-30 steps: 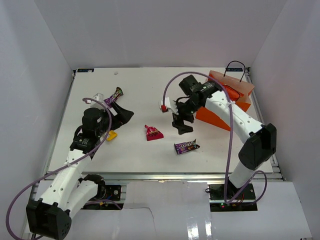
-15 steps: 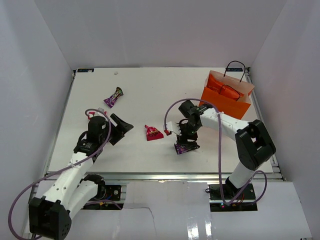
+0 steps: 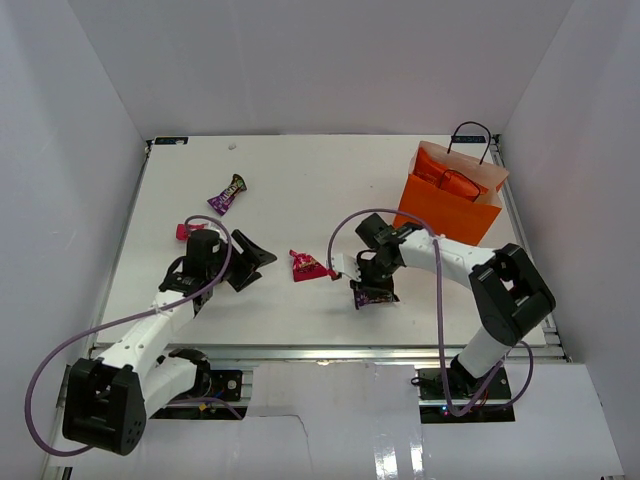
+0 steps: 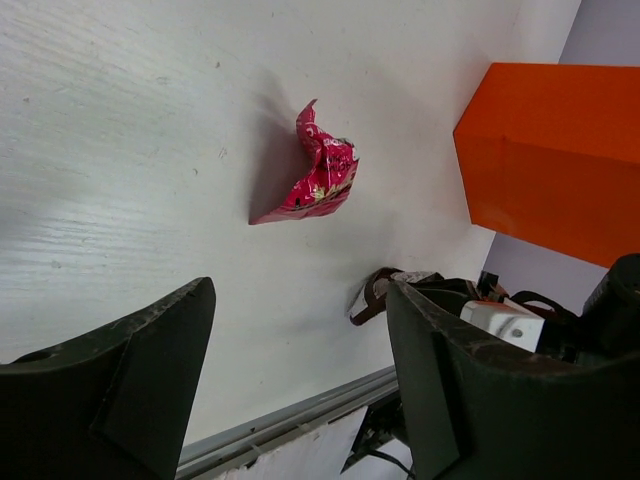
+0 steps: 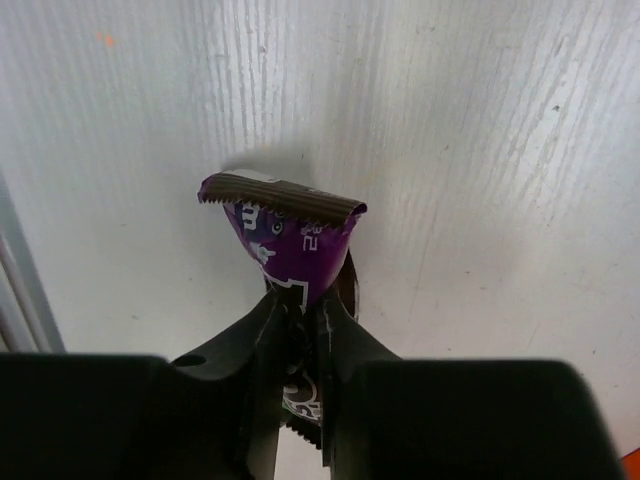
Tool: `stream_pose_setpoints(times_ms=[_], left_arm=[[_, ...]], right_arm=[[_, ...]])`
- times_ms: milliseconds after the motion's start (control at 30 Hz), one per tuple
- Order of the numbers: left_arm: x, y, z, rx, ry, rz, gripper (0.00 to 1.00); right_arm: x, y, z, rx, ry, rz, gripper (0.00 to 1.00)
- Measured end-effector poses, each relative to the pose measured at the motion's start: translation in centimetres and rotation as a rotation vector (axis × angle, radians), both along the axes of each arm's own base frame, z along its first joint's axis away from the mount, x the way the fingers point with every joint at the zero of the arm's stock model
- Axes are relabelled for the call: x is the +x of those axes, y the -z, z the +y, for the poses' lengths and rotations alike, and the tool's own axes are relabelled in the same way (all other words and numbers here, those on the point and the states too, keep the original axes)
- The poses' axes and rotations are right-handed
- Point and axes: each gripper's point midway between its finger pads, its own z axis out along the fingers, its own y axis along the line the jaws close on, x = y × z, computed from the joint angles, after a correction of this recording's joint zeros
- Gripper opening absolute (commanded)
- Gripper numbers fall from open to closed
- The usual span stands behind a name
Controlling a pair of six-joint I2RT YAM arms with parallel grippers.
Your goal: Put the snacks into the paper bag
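Note:
The right gripper will go up, carry the candy bar outward over the paper bag's opening and release it, because the paper bag's rim stands above the candy bar.
My right gripper is shut on a purple candy bar, pinching the wrapper low over the white table, near the front middle. A magenta-pink packet lies just left of it, crumpled. My left gripper is open and empty, its wide jaws facing that packet from the left. A second purple candy bar lies at the back left. The orange paper bag stands upright at the back right with a red-orange chip bag inside; its side shows in the left wrist view.
White walls enclose the table on three sides. A metal rail runs along the table's front edge, close to the right gripper. The right arm's cable loops over the table between the magenta packet and the paper bag.
My right arm swung from beside the paper bag down to the purple candy bar and shut on it. My left arm moved right, toward the magenta packet, covering the yellow packet.

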Motion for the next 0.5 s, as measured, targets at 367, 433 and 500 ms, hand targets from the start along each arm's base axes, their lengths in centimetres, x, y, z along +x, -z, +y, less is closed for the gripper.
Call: stream_pose_setpoints(times_ms=[367,433,500], left_arm=[[0.7,1.9,-2.8,0.011,0.204,-0.023,0.79],[1.0,2.3,-3.5,0.038,0.247,-0.032,0.79],[1.2,2.7,-3.9,0.062,0.278,-0.039,0.79]], right_arm=[[6.5,-16.8,2.9,0.408,0.070,-0.167,0.10],[9.9,-23.2,2.2,0.522,0.119,-0.289,0.09],[12.2,-28.9,0.8,0.606,0.176,-0.401,0.08]])
